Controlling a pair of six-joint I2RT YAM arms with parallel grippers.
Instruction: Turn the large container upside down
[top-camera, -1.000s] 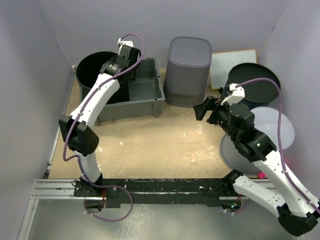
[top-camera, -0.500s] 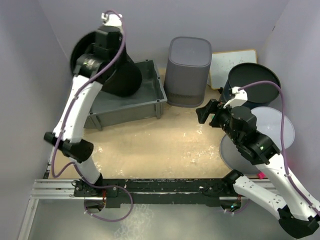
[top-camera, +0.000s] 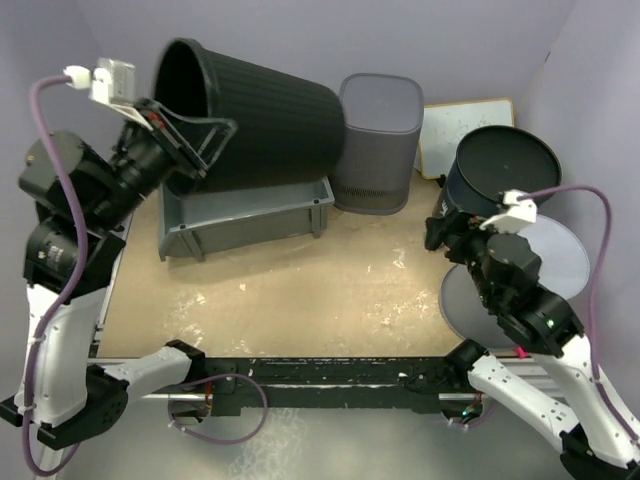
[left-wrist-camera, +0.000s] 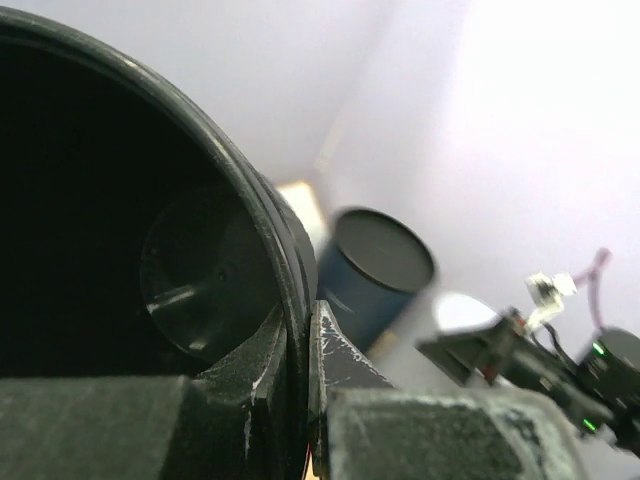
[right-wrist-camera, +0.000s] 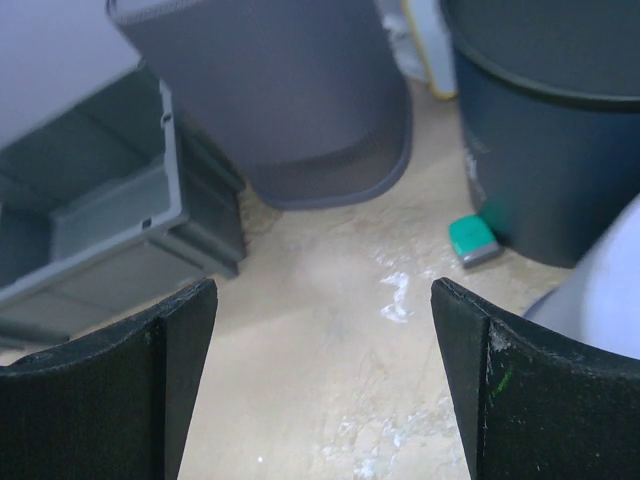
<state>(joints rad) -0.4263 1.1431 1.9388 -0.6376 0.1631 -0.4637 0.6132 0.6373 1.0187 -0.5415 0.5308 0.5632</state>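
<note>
I need to lower my left gripper next and draw it back past the grey crate, bringing the bin down onto the bare tabletop (top-camera: 311, 285), because that space is clear.
The large container is a black ribbed bin (top-camera: 265, 125). It hangs on its side above the grey crate (top-camera: 245, 215), its mouth to the left. My left gripper (top-camera: 190, 150) is shut on the bin's rim. In the left wrist view the rim (left-wrist-camera: 270, 215) runs between my fingers (left-wrist-camera: 345, 355), and I look into the dark inside of the bin. My right gripper (top-camera: 440, 230) is open and empty over the bare tabletop at the right. Its fingers (right-wrist-camera: 470, 370) stand wide apart in the right wrist view.
A grey mesh bin (top-camera: 377, 140) stands mouth down behind the middle. A dark blue tub (top-camera: 500, 175) stands at the right, with a white board (top-camera: 465, 125) behind it and pale round lids (top-camera: 555, 255) in front. A small green block (right-wrist-camera: 473, 240) lies by the tub.
My left arm has lifted the black bin up out of the back left corner and tipped it onto its side. My right gripper has drawn back to the right.
</note>
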